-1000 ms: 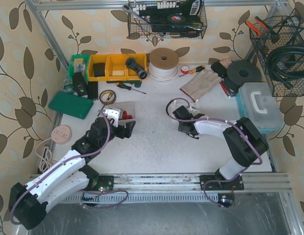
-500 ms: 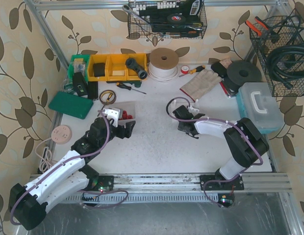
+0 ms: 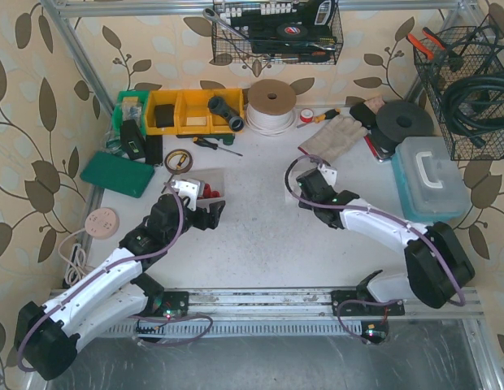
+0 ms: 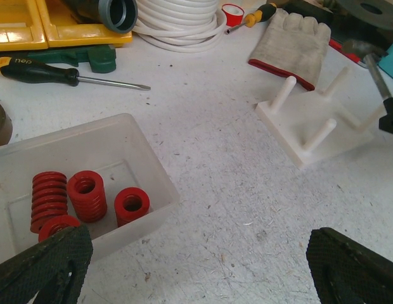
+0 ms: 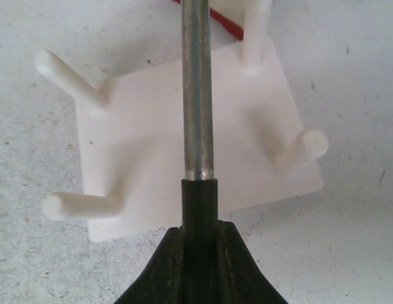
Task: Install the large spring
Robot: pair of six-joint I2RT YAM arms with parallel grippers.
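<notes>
The tool in my right gripper goes outward, to the right in the top view, to the glove's edge next. It clears the peg base, comes down and is released there.
Several red springs [image 4: 87, 193] lie in a clear plastic tray [image 4: 139, 158], the longest [image 4: 47, 197] at its left; the springs also show in the top view [image 3: 210, 192]. My left gripper [image 4: 199, 272] is open and empty, well above the table just right of the tray, and shows in the top view [image 3: 210, 213]. The white peg base [image 5: 139, 145] has four pegs, all bare; it shows in the left wrist view [image 4: 310, 126]. My right gripper [image 5: 198, 244] is shut on the black handle of a metal-shafted tool [image 5: 198, 95] that is held above the base.
A work glove [image 3: 333, 136], a coil of white hose [image 3: 271, 110], yellow bins [image 3: 187, 110], screwdrivers [image 3: 211, 143], a green case [image 3: 118, 173], a black disc [image 3: 405, 122] and a pale blue toolbox [image 3: 431, 175] ring the back and right of the table.
My right arm has swung out to the right, and its gripper has shifted slightly back and right at the peg base. My left arm has not moved.
</notes>
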